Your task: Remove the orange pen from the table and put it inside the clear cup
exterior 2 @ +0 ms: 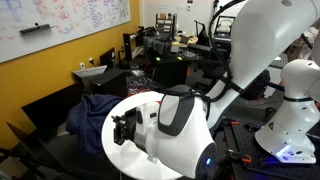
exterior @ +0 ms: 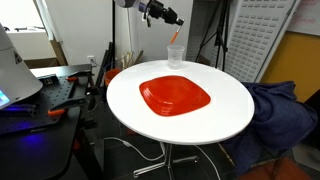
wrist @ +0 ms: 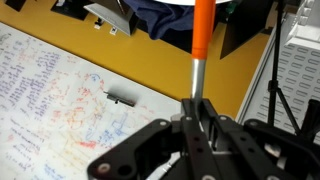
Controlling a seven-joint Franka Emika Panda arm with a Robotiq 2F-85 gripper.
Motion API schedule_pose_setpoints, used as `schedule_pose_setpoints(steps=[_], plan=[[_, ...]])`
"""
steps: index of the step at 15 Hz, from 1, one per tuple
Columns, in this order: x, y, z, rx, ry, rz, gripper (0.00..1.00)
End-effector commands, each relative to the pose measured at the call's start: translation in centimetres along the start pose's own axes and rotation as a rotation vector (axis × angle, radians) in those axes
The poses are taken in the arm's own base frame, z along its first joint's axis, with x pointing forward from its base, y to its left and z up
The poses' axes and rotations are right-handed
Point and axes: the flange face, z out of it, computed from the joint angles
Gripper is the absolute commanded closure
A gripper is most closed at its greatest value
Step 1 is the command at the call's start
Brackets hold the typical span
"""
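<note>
My gripper should next move slightly down over the cup's opening and let go of the orange pen, because the pen's lower end hangs near the clear cup's edge.
In an exterior view my gripper (exterior: 176,22) is shut on the orange pen (exterior: 176,36) and holds it upright in the air just above the clear cup (exterior: 176,56). The cup stands at the far edge of the round white table (exterior: 225,110). In the wrist view the pen (wrist: 203,30) runs from the closed jaws (wrist: 195,118) outward, its pale grey end between the fingers. In an exterior view the gripper (exterior 2: 125,130) shows as a black shape over the table (exterior 2: 118,118); pen and cup are only partly visible there.
A large orange-red square plate (exterior: 175,96) lies in the table's middle. A black workbench with clutter (exterior: 50,95) stands beside the table. Dark blue cloth (exterior: 275,115) is draped at the table's other side. Tripod legs (exterior: 215,40) stand behind the cup.
</note>
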Motion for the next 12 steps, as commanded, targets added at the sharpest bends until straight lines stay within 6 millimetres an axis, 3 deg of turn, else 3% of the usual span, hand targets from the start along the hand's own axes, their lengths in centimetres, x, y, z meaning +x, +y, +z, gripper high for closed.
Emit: schedule_pose_setpoints(steps=[1, 6, 12], plan=[[-0.1, 1.2, 0.1, -0.009, 0.037, 0.012, 0.97], [-0.3, 1.0, 1.1, 0.021, 0.104, -0.012, 0.97], [-2.3, 0.5, 2.8, 0.065, 0.113, 0.008, 0.97]])
